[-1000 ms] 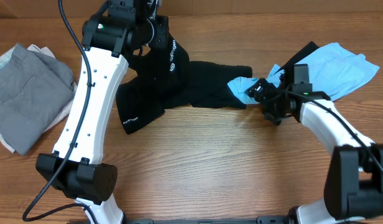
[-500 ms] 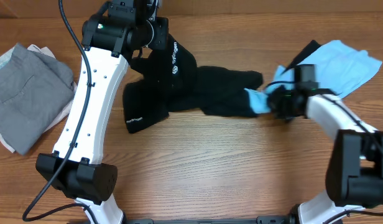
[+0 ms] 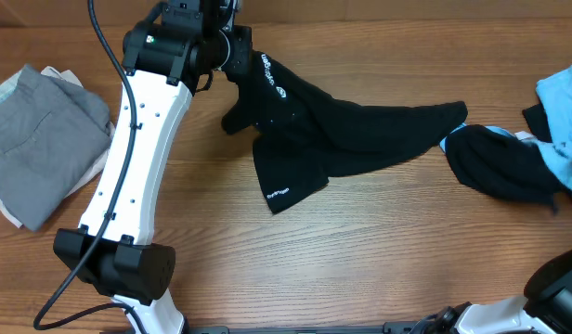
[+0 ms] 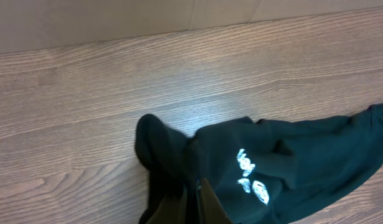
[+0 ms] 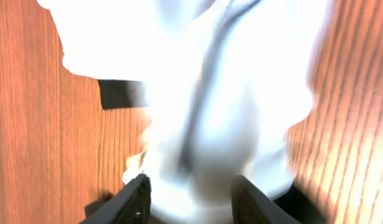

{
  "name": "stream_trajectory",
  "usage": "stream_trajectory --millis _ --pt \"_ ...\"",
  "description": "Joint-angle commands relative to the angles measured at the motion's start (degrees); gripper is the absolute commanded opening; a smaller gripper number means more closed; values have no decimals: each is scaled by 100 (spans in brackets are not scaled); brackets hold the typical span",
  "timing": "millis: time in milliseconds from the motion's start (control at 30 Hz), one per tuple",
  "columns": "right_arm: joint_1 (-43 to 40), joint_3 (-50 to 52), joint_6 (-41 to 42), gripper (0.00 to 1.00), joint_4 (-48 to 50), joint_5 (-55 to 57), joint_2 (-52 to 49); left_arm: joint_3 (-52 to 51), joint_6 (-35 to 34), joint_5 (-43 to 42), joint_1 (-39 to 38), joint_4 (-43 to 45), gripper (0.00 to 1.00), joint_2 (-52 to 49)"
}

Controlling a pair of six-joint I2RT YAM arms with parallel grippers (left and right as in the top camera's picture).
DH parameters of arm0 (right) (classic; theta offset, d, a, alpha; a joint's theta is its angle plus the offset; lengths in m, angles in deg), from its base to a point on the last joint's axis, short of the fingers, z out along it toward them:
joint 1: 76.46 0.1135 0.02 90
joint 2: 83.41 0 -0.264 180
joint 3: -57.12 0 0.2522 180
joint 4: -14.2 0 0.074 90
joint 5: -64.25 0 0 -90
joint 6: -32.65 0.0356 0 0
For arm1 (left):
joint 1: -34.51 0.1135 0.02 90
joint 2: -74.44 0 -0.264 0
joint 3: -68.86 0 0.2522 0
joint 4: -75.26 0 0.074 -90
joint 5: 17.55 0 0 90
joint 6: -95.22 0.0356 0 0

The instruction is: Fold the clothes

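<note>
The table's far edge lies outward of my left gripper, so my gripper will pull the black garment's upper end outward and release it by that edge.
The large black garment (image 3: 360, 130) lies stretched across the table from the top middle toward the right, with white logo lettering (image 3: 272, 79) near its upper end. My left gripper (image 3: 232, 48) is shut on that upper end; in the left wrist view its fingertips (image 4: 198, 190) pinch black cloth beside the lettering (image 4: 250, 183). The right wrist view is blurred: pale washed-out fabric (image 5: 210, 93) bulges between the parted fingers (image 5: 137, 198) of my right gripper (image 5: 194, 199). Whether they pinch it is unclear.
A second dark garment (image 3: 500, 162) and a light blue one (image 3: 560, 93) lie at the right edge. Folded grey clothes (image 3: 40, 130) sit on a white piece at the left edge. The left arm (image 3: 128, 167) slants across the left half of the table.
The right arm has swung out to the right edge, dragging the blue and dark cloth with it. The black garment has been pulled out long to the right. The left gripper stays put.
</note>
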Motion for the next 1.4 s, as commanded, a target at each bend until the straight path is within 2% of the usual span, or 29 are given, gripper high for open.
stream_trajectory --millis 0,233,367,433,467,533,567,733,900,967,1100,1133,1167,1233,1367 --pt "201 -122 -400 53 -136 48 129 83 22 -52 -33 28 4 22" --pt "1198 -107 -2033 64 -407 -999 127 83 22 11 -33 35 5 15" --pt "2033 238 -2461 65 -586 -710 83 83 20 136 -33 31 5 15" --pt "2264 520 -2463 54 -457 -697 17 83 20 133 -33 20 5 15" --pt "2350 693 -2461 33 -369 -697 -74 83 20 133 -33 7 5 15" --pt "2376 901 -2461 12 -219 -699 -236 83 20 133 -33 4 4 15" --pt "2374 986 -2461 7 -109 -697 -348 83 20 133 -33 4 4 15" --pt "2374 1368 -2688 4 951 -726 -778 83 17 131 -33 4 4 15" --pt "2374 1394 -2935 6 1532 -955 -1082 83 17 105 -33 4 4 15" --pt "2374 1394 -3095 12 1569 -916 -1200 81 17 105 -33 0 4 15" --pt "2343 1397 -3082 11 1506 -372 -1519 83 17 107 -33 4 4 15" --pt "2319 1397 -3038 4 1464 -116 -1620 83 20 107 -33 2 4 15" --pt "2295 1397 -2946 4 1423 146 -1687 83 20 107 -33 0 4 15" --pt "2114 1394 -2140 4 1167 1467 -1773 83 20 109 -33 -24 4 15" --pt "1458 1279 -1158 4 610 2490 -1757 83 20 109 -33 -31 5 15"
